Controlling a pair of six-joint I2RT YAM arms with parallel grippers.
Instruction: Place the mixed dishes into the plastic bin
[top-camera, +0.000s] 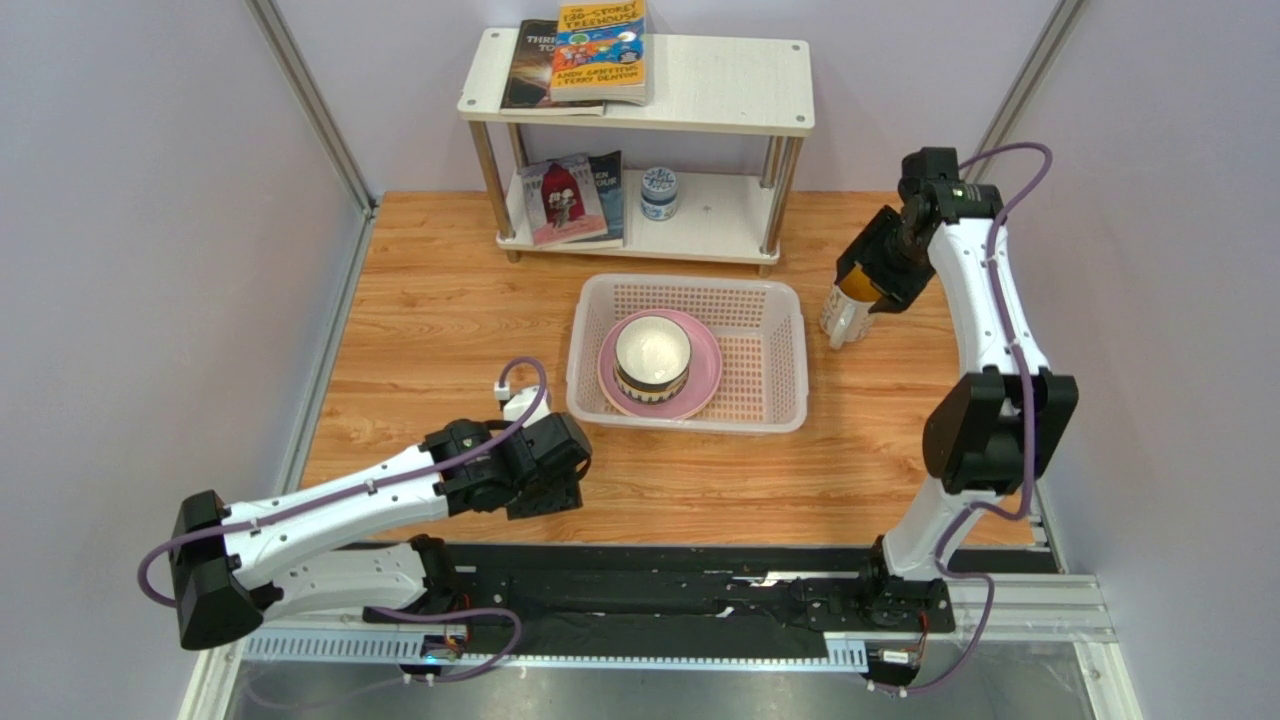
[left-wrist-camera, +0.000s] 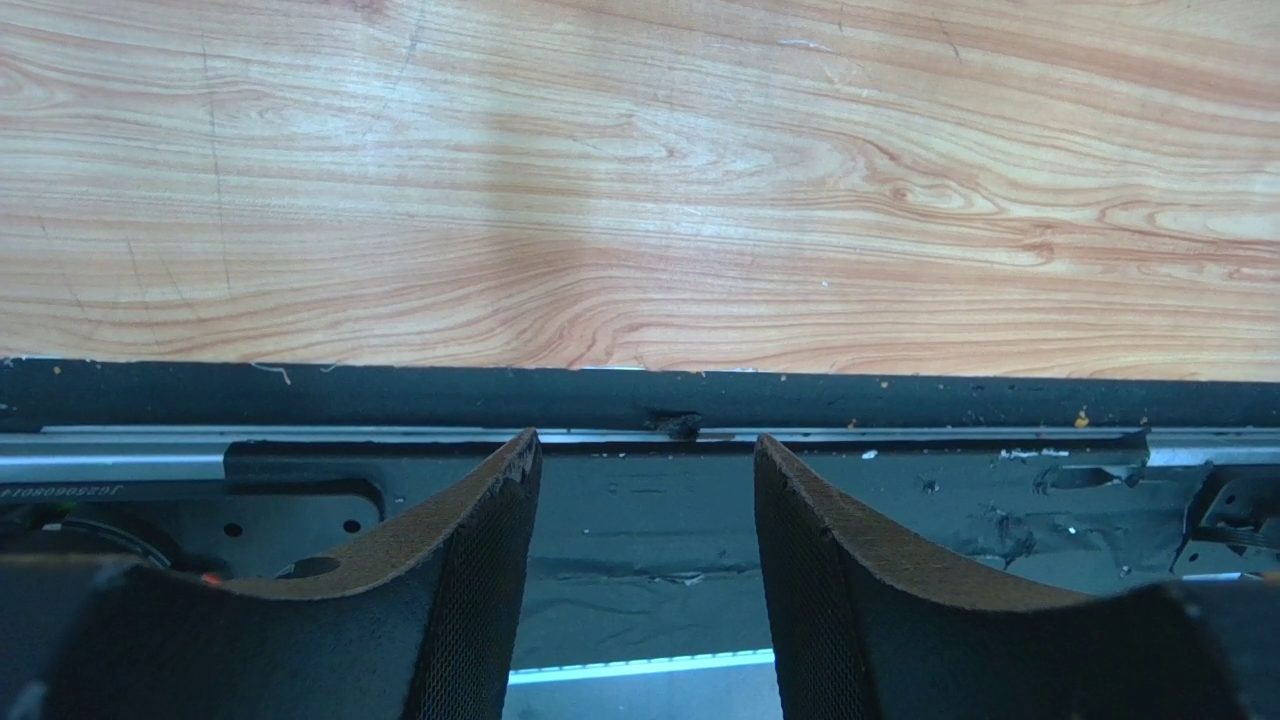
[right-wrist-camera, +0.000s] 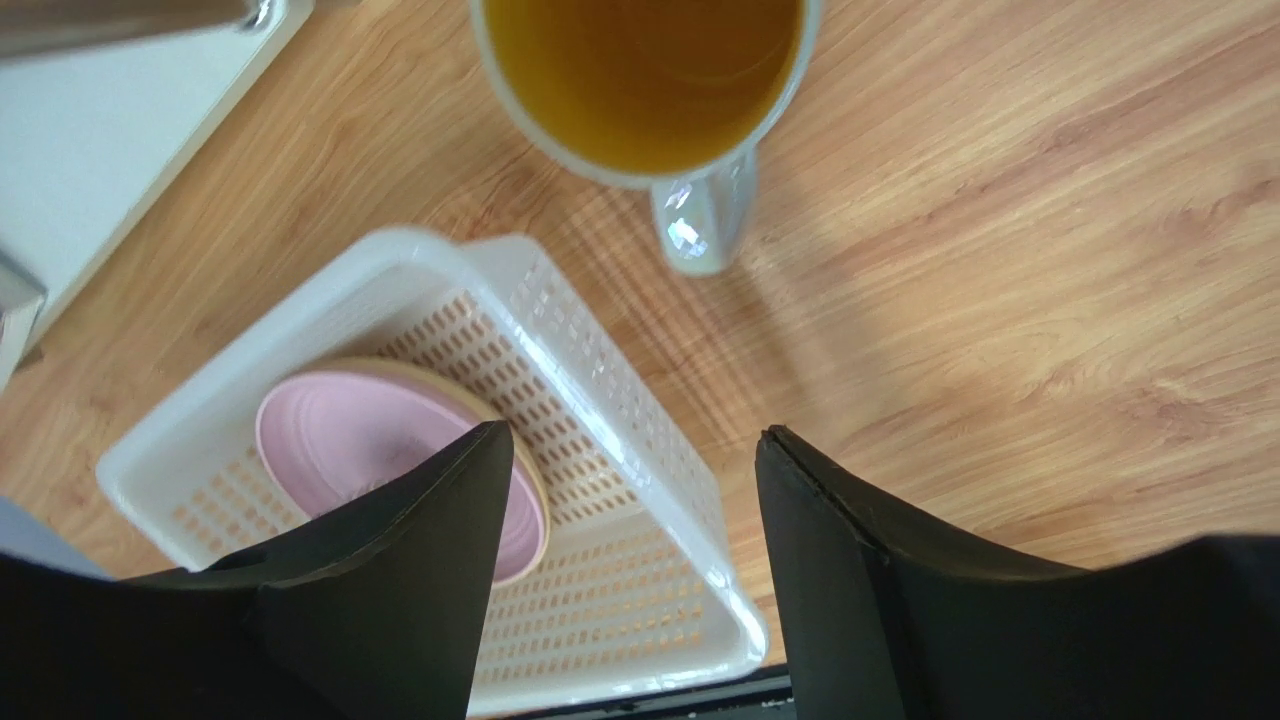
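Note:
My open fingers are above the mug, so my right gripper should next go down onto the mug's rim (right-wrist-camera: 796, 96) on the side away from the bin (right-wrist-camera: 631, 435).
The white plastic bin (top-camera: 766, 323) stands mid-table. In it lies a pink plate (top-camera: 709, 375) with a patterned bowl (top-camera: 654, 357), white inside, stacked on it. In the right wrist view the bin (right-wrist-camera: 631, 435) and the pink plate (right-wrist-camera: 361, 443) show, with a tan rim under the plate. The mug with yellow inside (top-camera: 846, 311) stands upright on the wood just right of the bin. My right gripper (top-camera: 866, 285) hovers above it, open and empty; in its wrist view (right-wrist-camera: 631, 450) the mug (right-wrist-camera: 646, 75) sits beyond the fingertips. My left gripper (top-camera: 549, 492) is open and empty, high above the front edge (left-wrist-camera: 643, 450).
A white two-tier shelf (top-camera: 706, 83) with books stands at the back, with a small blue-white jar (top-camera: 658, 192) on its lower tier. A black rail (top-camera: 646, 593) runs along the near edge and shows in the left wrist view (left-wrist-camera: 451, 393). Grey walls close in both sides.

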